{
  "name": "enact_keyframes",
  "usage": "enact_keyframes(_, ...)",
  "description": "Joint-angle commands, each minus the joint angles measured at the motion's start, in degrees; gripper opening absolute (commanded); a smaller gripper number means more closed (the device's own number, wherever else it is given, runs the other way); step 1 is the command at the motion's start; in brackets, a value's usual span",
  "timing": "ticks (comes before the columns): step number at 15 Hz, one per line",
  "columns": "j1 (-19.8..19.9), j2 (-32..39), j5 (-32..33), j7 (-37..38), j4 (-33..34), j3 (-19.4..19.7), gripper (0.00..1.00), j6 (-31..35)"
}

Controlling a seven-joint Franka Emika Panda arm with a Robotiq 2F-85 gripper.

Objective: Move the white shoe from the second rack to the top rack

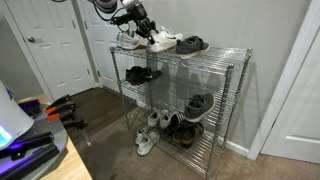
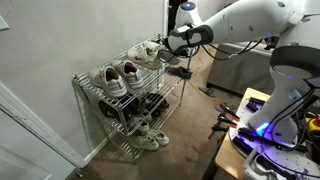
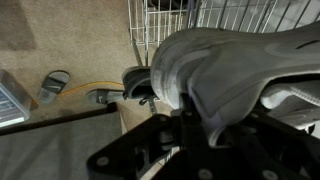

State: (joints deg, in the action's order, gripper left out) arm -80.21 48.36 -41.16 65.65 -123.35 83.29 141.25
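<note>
The shoe is already at the top rack [image 1: 225,56] beside the sneakers. My gripper will next lower slightly toward the top rack's wire surface beneath it and release the held shoe.
The white shoe [image 3: 225,60] fills the wrist view, and my gripper [image 3: 200,112] is shut on it. In both exterior views the gripper [image 1: 139,27] [image 2: 173,45] holds the shoe [image 1: 128,42] [image 2: 151,52] between other shoes on the top rack [image 1: 225,56] [image 2: 86,82], just at or above its wire surface. I cannot tell if the sole touches the rack. The second rack [image 1: 205,88] [image 2: 172,84] lies below with black shoes on it. The fingertips are hidden by the shoe.
Two white-and-grey sneakers [image 1: 165,43] [image 2: 117,77] sit on the top rack beside the held shoe. Black shoes [image 1: 140,74] are on the second rack and more shoes [image 1: 197,104] on lower tiers. White shoes [image 1: 148,135] lie on the floor. A wall stands behind the shelving.
</note>
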Motion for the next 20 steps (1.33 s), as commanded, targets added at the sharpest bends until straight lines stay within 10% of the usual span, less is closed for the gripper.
enact_keyframes(1, 7.4, -3.9, 3.0, 5.6, 4.8, -6.9, 0.04, 4.3)
enact_keyframes(6, 19.8, -5.6, 9.6, 10.8, 12.5, -16.8, 0.07, 6.4)
enact_keyframes(7, 21.8, -6.8, 11.6, 11.7, 13.5, -18.5, 0.34, 5.7)
enact_keyframes(9, 24.6, -9.3, 15.7, 13.5, 14.4, -21.4, 0.4, 6.0)
enact_keyframes(20, 24.7, -26.7, 42.3, 27.7, 9.2, -27.2, 1.0, 6.3)
